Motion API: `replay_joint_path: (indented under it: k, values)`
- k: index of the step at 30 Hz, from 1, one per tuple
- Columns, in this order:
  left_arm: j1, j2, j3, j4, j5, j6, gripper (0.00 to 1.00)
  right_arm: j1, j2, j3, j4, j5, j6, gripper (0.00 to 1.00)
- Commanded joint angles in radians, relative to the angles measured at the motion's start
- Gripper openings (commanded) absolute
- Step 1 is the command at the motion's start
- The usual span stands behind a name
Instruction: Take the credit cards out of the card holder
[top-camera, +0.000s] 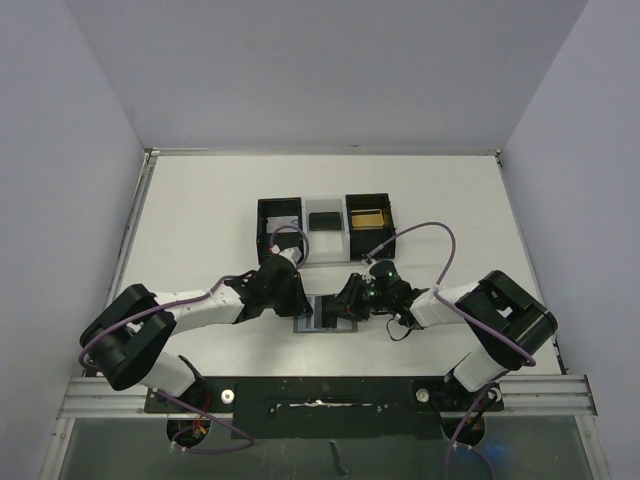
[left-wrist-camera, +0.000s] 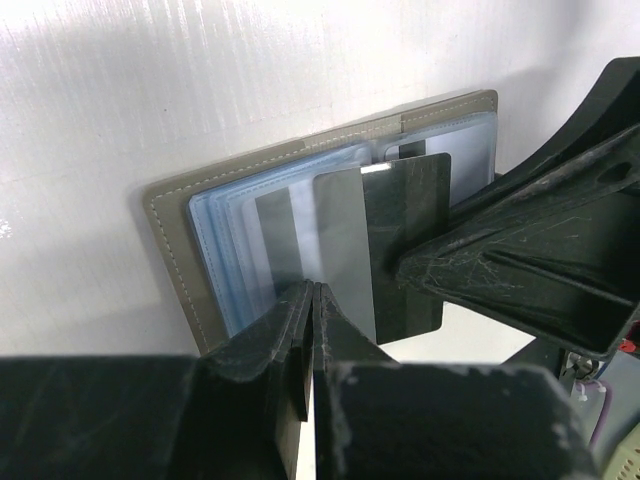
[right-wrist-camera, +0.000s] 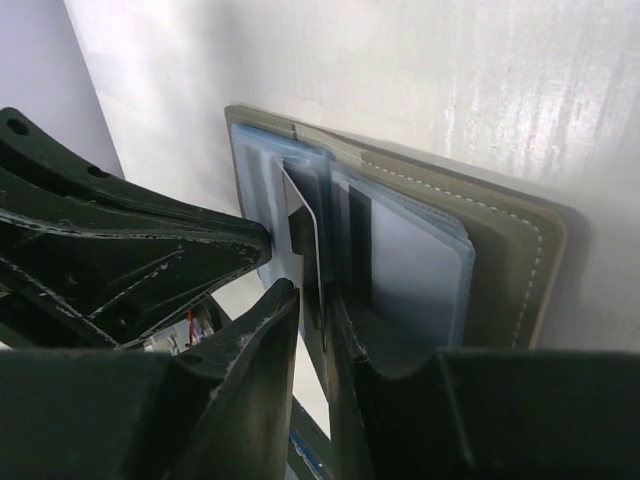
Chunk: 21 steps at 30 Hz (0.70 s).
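Observation:
The card goes up in my right gripper next, outward, then down into the tray's middle section (top-camera: 325, 226) for release, since a similarly dark flat item lies there.
The grey card holder (top-camera: 325, 322) lies open on the white table between both grippers; its blue pocket panels face up in the left wrist view (left-wrist-camera: 170, 250) and the right wrist view (right-wrist-camera: 510, 260). A credit card (left-wrist-camera: 345, 230), dark with a silvery sheen, sticks partway out of a pocket near the fold and shows edge-on in the right wrist view (right-wrist-camera: 305, 220). My right gripper (right-wrist-camera: 315, 295) is closed on this card; it also shows in the top view (top-camera: 348, 303). My left gripper (left-wrist-camera: 313, 288) is shut, its tips pressed on the holder's left panel (top-camera: 303, 303).
A three-compartment tray (top-camera: 261, 215), black at both sides and white in the middle, stands just behind the holder, with a dark flat item (top-camera: 323, 220) in the middle and a golden-brown thing (top-camera: 367, 218) in the right compartment. The right gripper's finger (left-wrist-camera: 520, 250) crowds close to the left gripper.

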<state>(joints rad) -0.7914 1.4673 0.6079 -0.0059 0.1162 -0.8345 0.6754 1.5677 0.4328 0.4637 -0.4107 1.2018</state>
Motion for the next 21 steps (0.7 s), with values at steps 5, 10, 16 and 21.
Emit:
replay_joint_path:
  k: [5, 10, 16, 21]
  values:
    - [-0.006, 0.027, -0.019, -0.109, -0.054, 0.006, 0.01, 0.009, -0.049, 0.027, -0.039, 0.033, -0.032, 0.03]
    - [-0.006, 0.010, -0.017, -0.127, -0.068, 0.005, 0.02, -0.021, -0.172, 0.040, -0.208, 0.103, -0.085, 0.00]
    - [-0.005, -0.036, -0.017, -0.126, -0.066, -0.004, 0.03, -0.080, -0.376, 0.034, -0.351, 0.150, -0.161, 0.00]
    - [0.001, -0.105, 0.019, -0.147, -0.082, -0.003, 0.18, -0.078, -0.512, 0.054, -0.359, 0.215, -0.285, 0.00]
